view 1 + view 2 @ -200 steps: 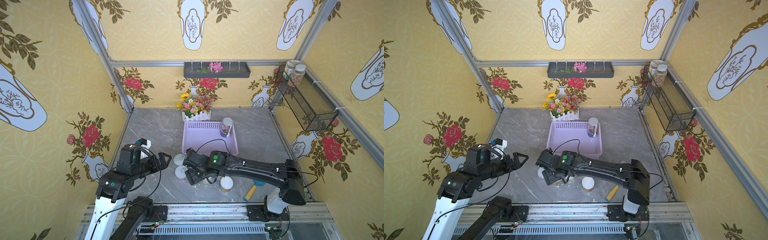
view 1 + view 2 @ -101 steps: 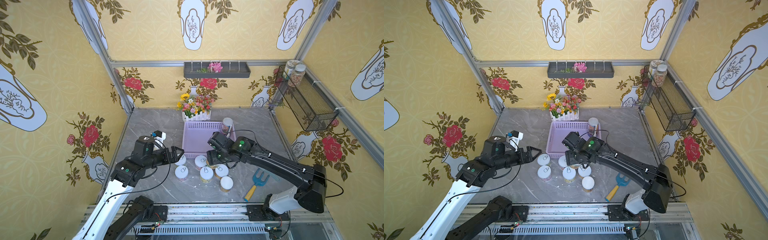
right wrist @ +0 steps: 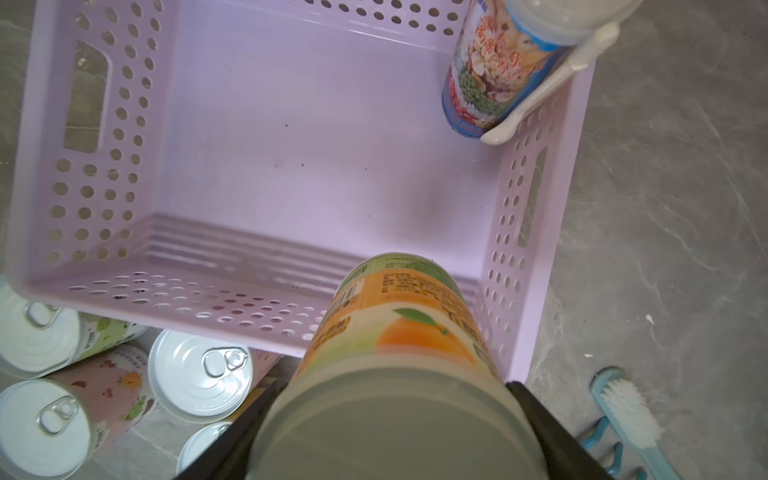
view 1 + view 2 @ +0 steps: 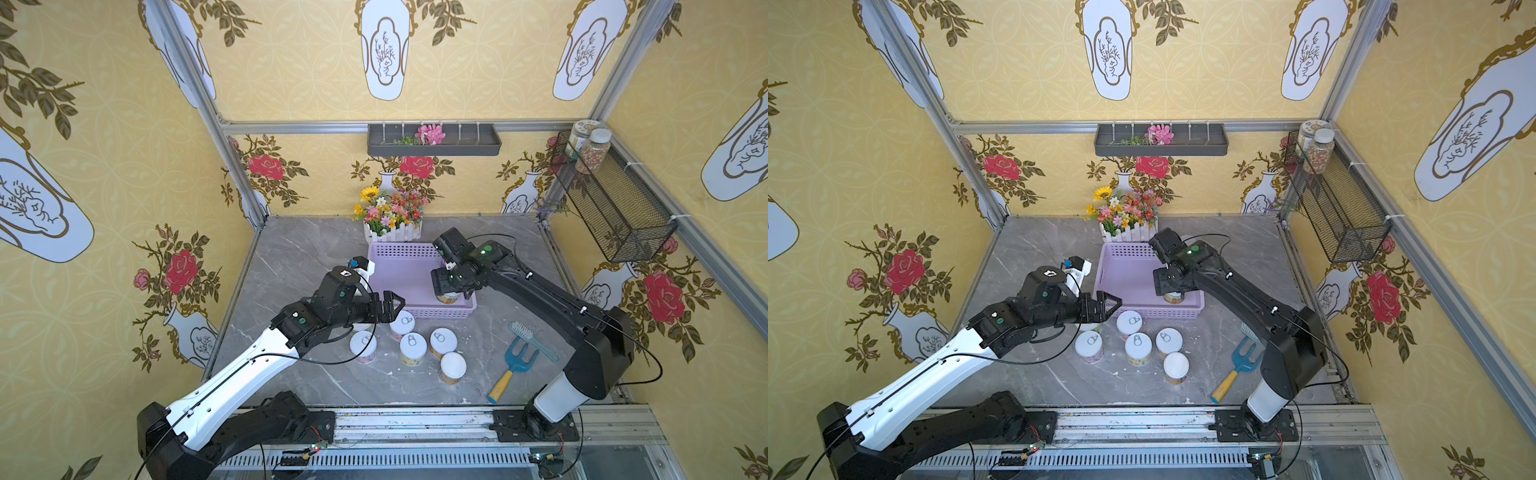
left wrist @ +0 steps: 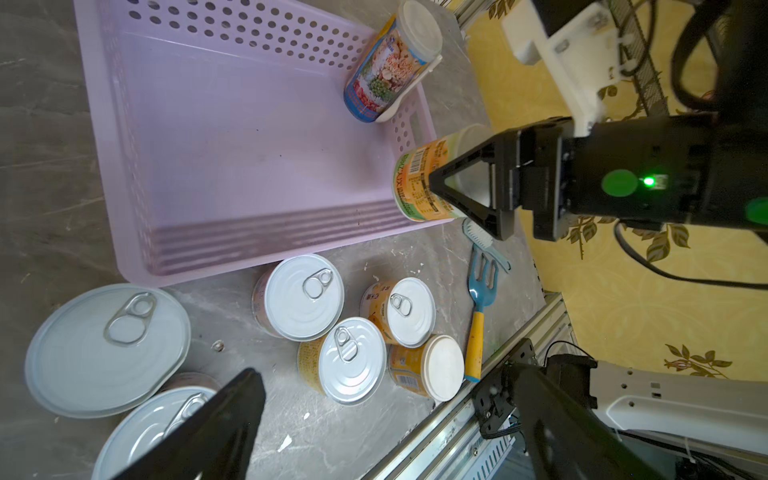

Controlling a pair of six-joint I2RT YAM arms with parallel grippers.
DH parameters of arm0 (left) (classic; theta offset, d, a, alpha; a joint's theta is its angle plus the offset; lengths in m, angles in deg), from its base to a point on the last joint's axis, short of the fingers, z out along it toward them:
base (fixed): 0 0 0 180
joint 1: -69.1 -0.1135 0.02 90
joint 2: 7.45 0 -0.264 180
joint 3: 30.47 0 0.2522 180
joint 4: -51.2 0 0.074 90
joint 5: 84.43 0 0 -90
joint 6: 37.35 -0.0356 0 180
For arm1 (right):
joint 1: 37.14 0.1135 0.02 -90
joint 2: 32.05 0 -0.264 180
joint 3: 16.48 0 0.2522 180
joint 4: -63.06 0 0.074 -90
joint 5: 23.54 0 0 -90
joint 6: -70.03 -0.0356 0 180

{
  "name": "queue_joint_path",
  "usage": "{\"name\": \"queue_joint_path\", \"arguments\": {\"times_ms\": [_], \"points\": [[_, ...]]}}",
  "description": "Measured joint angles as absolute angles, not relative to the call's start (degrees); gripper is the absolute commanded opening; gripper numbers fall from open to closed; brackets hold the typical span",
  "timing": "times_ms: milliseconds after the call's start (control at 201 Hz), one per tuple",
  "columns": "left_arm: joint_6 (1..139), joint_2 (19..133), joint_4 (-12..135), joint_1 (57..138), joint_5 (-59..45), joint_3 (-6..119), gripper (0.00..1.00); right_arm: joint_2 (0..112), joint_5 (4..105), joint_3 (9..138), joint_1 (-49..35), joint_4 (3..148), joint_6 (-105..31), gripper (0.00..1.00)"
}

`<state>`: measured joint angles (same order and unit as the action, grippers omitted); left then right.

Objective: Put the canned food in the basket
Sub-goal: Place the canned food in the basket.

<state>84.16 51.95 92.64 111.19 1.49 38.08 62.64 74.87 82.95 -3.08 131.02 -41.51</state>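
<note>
My right gripper will move outward and down onto the empty spot on the basket's bottom beside the tall can, and it will let go of the orange-labelled can there.
The lavender basket sits mid-table. A tall white-lidded can stands in its far right corner, hidden by the right arm in both top views. My right gripper is shut on an orange-labelled, white-lidded can, held over the basket's near right corner. Several cans stand on the table in front of the basket. My left gripper hovers open over the leftmost ones.
A blue garden fork and a brush lie right of the cans. A flower pot stands behind the basket. A black wire basket with two jars hangs on the right wall, a grey tray on the back wall.
My right gripper lifted the orange can out of the group and carried it back and right to the basket's near corner. The left arm reached forward and right, over the cans, still open.
</note>
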Motion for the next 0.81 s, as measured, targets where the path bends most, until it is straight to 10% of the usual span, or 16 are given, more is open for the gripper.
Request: {"name": "queue_joint_path", "arguments": {"times_ms": [811], "points": [[85.6,51.1,90.2,111.6,2.3,36.1,1.0,82.2,71.6,97.8,-11.0,130.0,-16.9,0.63]]}}
